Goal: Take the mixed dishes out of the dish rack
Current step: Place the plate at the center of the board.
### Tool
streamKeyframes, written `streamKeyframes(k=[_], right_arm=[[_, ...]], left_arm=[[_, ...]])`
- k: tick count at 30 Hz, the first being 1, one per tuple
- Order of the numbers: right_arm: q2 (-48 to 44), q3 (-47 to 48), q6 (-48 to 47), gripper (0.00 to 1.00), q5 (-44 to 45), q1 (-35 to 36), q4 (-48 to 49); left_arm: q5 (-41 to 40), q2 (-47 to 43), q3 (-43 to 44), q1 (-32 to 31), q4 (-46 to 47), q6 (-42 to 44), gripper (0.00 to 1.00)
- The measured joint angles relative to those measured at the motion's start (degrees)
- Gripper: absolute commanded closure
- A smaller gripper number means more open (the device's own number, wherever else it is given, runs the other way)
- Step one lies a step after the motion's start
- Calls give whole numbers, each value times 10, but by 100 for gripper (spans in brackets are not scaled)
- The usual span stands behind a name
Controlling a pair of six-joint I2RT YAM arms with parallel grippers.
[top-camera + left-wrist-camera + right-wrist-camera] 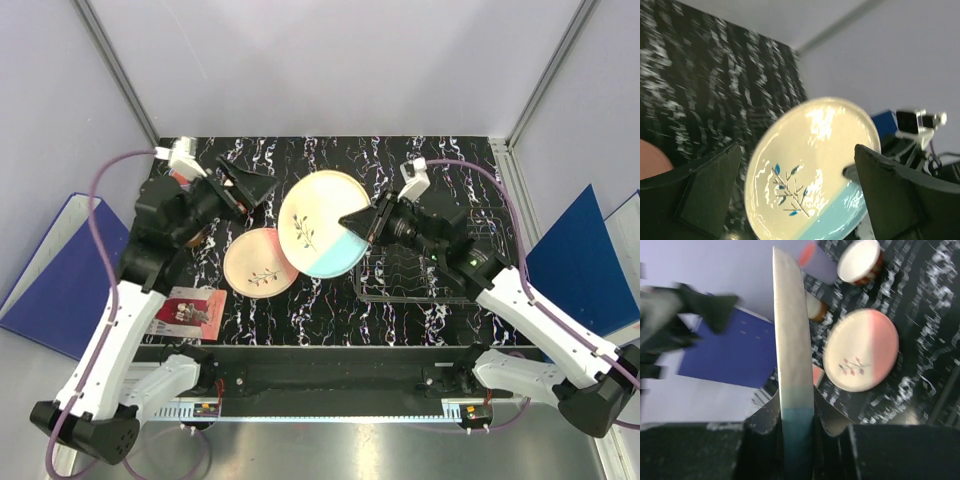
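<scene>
The plate in my right gripper should go down and to the left in the top view next. It should then be let go on the pink and cream plate [262,262] [861,350], which lies flat below.
My right gripper [362,222] is shut on the rim of the cream and light blue plate [322,225] and holds it tilted above the table, left of the wire dish rack [400,282]. In the right wrist view this plate [790,350] stands edge-on between my jaws [797,412]. The pink and cream plate [262,262] lies flat on the table, also shown in the right wrist view [861,350]. My left gripper [250,188] is open and empty just left of the held plate [812,165], which shows beyond its fingers [710,195].
A brown-cream cup [860,260], a lilac tumbler [815,262] and another small cup [815,306] stand at the table's far left. A red printed card [188,310] lies at the front left. Blue folders [50,275] lie off both table sides.
</scene>
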Motion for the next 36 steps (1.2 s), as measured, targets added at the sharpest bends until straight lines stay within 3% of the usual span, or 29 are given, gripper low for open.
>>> streamKeyframes(k=[7,12,22,29,36], right_arm=[[36,-22,-6,100,-15,0,-47],[102,-37,41,100,-75,0,37],[337,-19,188,100,-207,0,279],[453,35,223,100,-251,0,332],[512,81,233,100,-277,1,365]], left_arm=[[-254,-83,46,7,-111,58,1],[-369,-132,46,8,-153,69,1],[-399,-144,0,7,-188,71,1],[-397,-158,-21,7,-188,73,1],[-396,-162,-37,5,-186,79,1]])
